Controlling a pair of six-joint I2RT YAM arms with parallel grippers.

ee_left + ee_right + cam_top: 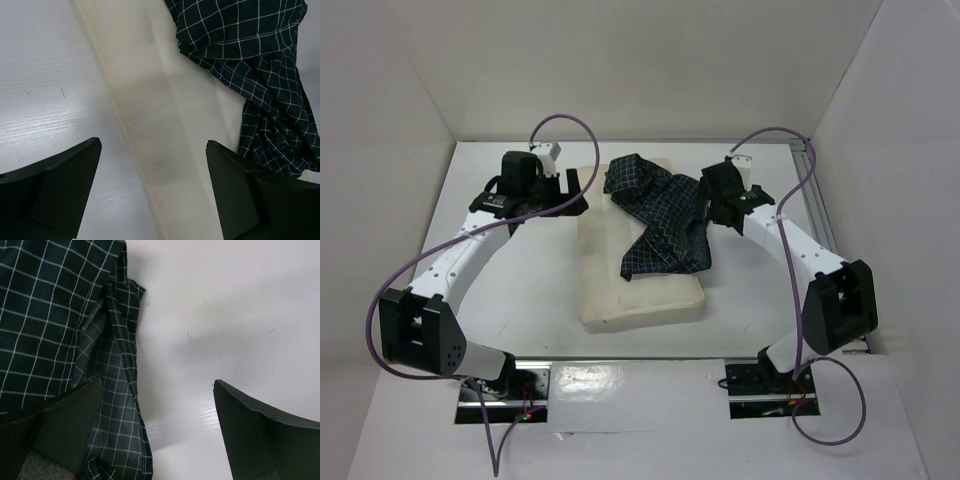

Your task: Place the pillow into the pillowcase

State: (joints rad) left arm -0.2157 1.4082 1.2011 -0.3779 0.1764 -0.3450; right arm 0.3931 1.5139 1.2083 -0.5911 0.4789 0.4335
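Note:
I should move my left gripper to the right in the top view and lower it onto the pillowcase's far edge [627, 164], because its open fingers have only the table and the pillow's [640, 295] edge beneath them.
The cream pillow [640, 295] lies lengthwise in the middle of the table. The dark checked pillowcase [655, 215] is crumpled on its far half and spills off its right side. My left gripper [578, 190] is open at the pillow's far left edge. In the left wrist view its jaws [153, 142] straddle that pillow [165, 115] edge with nothing gripped, and the pillowcase [260, 65] lies off to the right. My right gripper [708, 205] is open at the cloth's right edge. In its wrist view, the gripper [156, 381] has one finger [65, 425] over the pillowcase [50, 315] and the other above bare table.
White walls close in the white table [520, 290] on three sides. A metal rail [817, 195] runs along the right wall. Purple cables [430, 262] loop over both arms. The arm bases [500, 385] stand at the near edge.

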